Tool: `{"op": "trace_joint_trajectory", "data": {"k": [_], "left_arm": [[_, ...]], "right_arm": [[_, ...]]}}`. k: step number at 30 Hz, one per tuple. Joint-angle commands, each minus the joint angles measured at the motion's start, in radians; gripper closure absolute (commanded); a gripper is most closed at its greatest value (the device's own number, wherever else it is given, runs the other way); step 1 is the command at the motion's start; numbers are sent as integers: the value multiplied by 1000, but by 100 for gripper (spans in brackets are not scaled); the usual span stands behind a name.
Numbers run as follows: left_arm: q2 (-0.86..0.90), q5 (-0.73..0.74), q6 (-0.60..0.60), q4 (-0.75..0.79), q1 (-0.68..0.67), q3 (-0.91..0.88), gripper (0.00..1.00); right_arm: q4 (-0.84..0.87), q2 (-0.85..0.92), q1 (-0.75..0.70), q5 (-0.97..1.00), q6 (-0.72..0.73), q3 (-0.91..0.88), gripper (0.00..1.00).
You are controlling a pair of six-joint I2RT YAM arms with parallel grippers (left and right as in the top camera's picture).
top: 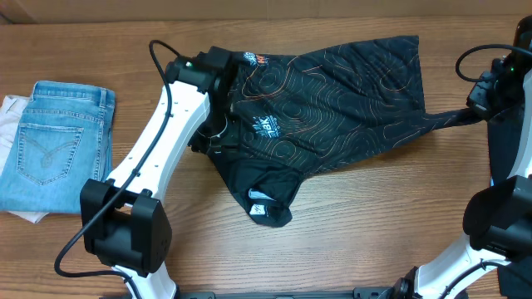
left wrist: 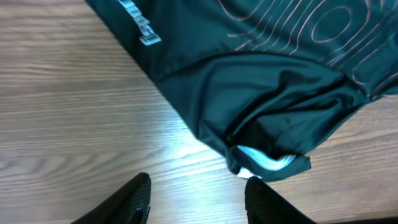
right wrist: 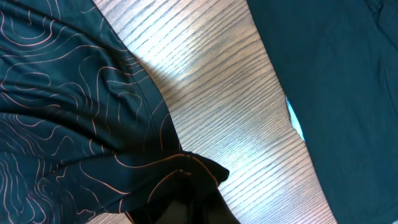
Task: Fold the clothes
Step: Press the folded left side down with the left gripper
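My left gripper should lower its fingers next onto the jersey's edge between the white lettering and the collar, as its fingers are above bare wood.
The black jersey [top: 332, 91] with orange-tan contour lines lies crumpled across the middle of the table. Its sleeve with a pale patch [top: 262, 208] points toward the front. My left gripper [top: 214, 137] is at the jersey's left edge. In the left wrist view its fingers [left wrist: 198, 199] are open and empty over bare wood, just short of the sleeve's end [left wrist: 267, 163]. My right gripper [top: 480, 106] is at the far right, shut on a corner of the jersey [right wrist: 186, 177]. That corner is pulled out into a taut strip [top: 449, 120].
Folded light-blue jeans [top: 58, 145] lie at the left edge on a white cloth [top: 8, 112]. A folded dark cloth lies on the table close to my right gripper, at the right edge of the overhead view. The arm bases stand at the front.
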Motion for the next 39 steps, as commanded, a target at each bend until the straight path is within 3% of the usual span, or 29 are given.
{"op": "trace_joint_trajectory", "data": {"k": [1, 8, 13, 28, 30, 33, 39], "left_arm": [[-6, 50, -90, 47, -11, -107, 44], [-6, 101, -190, 211, -10, -323, 46], [-6, 113, -192, 334, -11, -407, 46], [6, 19, -245, 488, -11, -476, 50], [8, 19, -245, 500, -11, -484, 53], [8, 19, -244, 510, -11, -484, 67], [8, 6, -240, 532, -13, -491, 67]], "right_arm": [[4, -9, -5, 3, 4, -1, 96], [4, -8, -5, 3, 4, -1, 96], [4, -9, -5, 3, 4, -1, 96], [-1, -9, -5, -1, 4, -1, 96], [0, -9, -5, -1, 4, -1, 96], [0, -8, -5, -1, 4, -1, 96], [-2, -9, -5, -1, 4, -1, 96]]}}
